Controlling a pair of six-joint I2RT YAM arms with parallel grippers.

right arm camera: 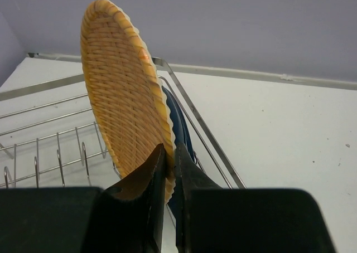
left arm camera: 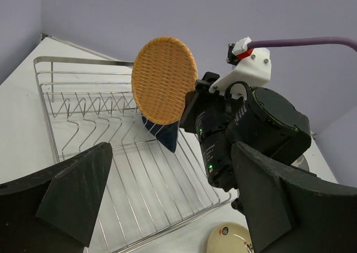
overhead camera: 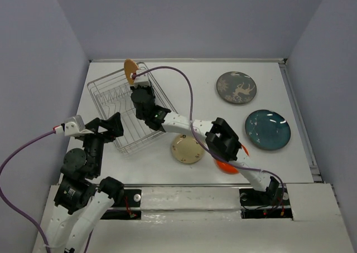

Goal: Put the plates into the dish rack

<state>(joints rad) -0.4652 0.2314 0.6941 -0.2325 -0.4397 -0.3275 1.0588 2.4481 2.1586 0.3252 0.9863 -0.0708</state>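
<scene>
My right gripper lowers into the rack next and releases the tan woven plate's lower edge, since the slot beside the navy plate is below my gripper.
My right gripper (right arm camera: 169, 152) is shut on the lower edge of the tan woven plate (right arm camera: 125, 91) and holds it upright over the far side of the dish rack (overhead camera: 91, 94). The tan plate also shows in the top view (overhead camera: 130, 70) and the left wrist view (left arm camera: 164, 80). The navy plate (right arm camera: 181, 130) stands in the rack right beside it, low in the left wrist view (left arm camera: 166, 135). My left gripper (left arm camera: 170, 152) is open and empty over the rack's near corner (overhead camera: 114, 125). The cream (overhead camera: 188, 149), orange-red (overhead camera: 228, 165), teal (overhead camera: 268, 129) and grey patterned (overhead camera: 236, 87) plates lie flat on the table.
The right arm (overhead camera: 184, 122) stretches across the rack's right edge and covers part of the orange-red plate. Grey walls enclose the table on three sides. The cream plate also shows in the left wrist view (left arm camera: 228, 239), just outside the rack's near rim.
</scene>
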